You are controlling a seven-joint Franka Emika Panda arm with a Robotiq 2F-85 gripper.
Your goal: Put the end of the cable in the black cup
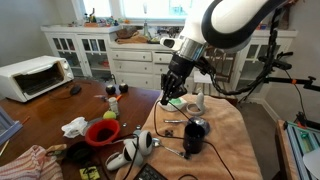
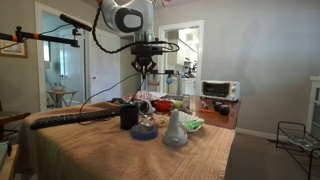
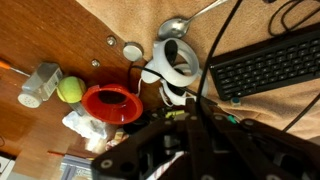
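Observation:
My gripper moves over the black cup's opening (image 1: 194, 127) next and comes down to release the thin black cable, since the cable's end already hangs down into the cup but the part I hold is still high.
My gripper (image 1: 173, 96) hangs above the cloth-covered table, also seen in an exterior view (image 2: 146, 70). In the wrist view its dark fingers (image 3: 190, 130) are closed together on the thin black cable (image 3: 214, 58), which runs up past the keyboard. In an exterior view the cable (image 2: 146, 88)'s end part slants down from the fingers into the black cup. The glossy black cup (image 1: 193, 137) stands upright on the cloth below and in front of the gripper; it also shows in an exterior view (image 2: 129, 116), with the cable's end inside it. The cup does not show in the wrist view.
A red bowl (image 1: 103, 132), a tennis ball (image 3: 69, 90), white VR controllers, a black keyboard (image 3: 265, 65) and spoons (image 3: 175, 27) lie around. A pale VR controller and a roll of blue tape (image 2: 143, 131) stand near the cup. A toaster oven (image 1: 30, 75) sits at the far side.

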